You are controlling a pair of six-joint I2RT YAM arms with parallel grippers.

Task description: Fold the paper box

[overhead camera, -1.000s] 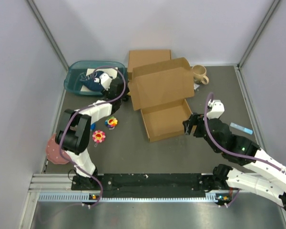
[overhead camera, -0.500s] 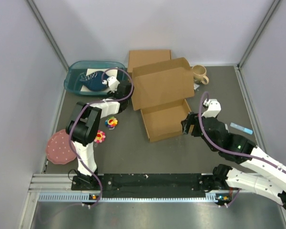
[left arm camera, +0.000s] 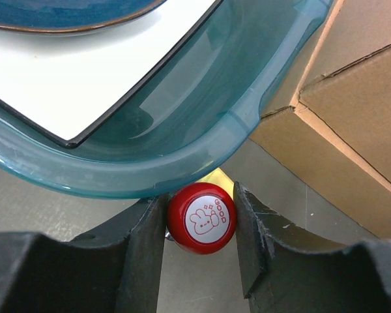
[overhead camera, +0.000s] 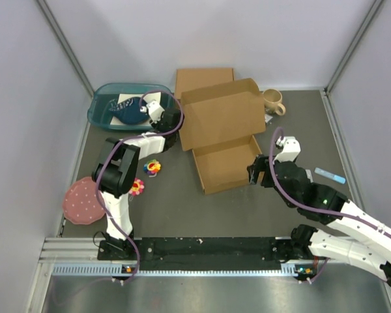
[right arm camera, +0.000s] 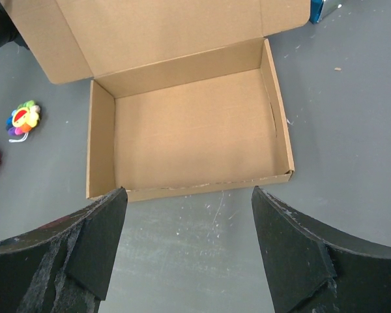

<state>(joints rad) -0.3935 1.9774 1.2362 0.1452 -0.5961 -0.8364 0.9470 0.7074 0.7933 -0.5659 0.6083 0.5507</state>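
Observation:
The knob should next be lifted by my left gripper, moved right in the top view and released on the open cardboard box's empty bottom.
The paper box (overhead camera: pixel 225 163) lies mid-table as a shallow brown tray with its lid (overhead camera: pixel 221 120) standing open behind it. It fills the top of the right wrist view (right arm camera: pixel 195 130). My right gripper (overhead camera: pixel 255 171) is open wide and empty just off the tray's right front corner; the gap between its fingers (right arm camera: pixel 189 248) shows bare table in front of the tray's front wall. My left gripper (overhead camera: pixel 172 125) is between the teal bin and the lid's left flap. Its fingers touch both sides of a small red knob with a bunny sticker (left arm camera: pixel 201 217).
A teal bin (overhead camera: pixel 104 114) with a blue plate stands at the back left, its rim (left arm camera: pixel 182 150) right above the knob. A thicker brown box (overhead camera: pixel 204 79) and a mug (overhead camera: pixel 272 101) are behind the lid. Flower toys (overhead camera: pixel 152 167), a pink cap (overhead camera: pixel 78 201) and a blue strip (overhead camera: pixel 330 175) lie around.
My left arm has swung its elbow inward and its gripper has shifted a little right, to the bin's right corner. My right gripper has edged slightly toward the box. The box has not moved.

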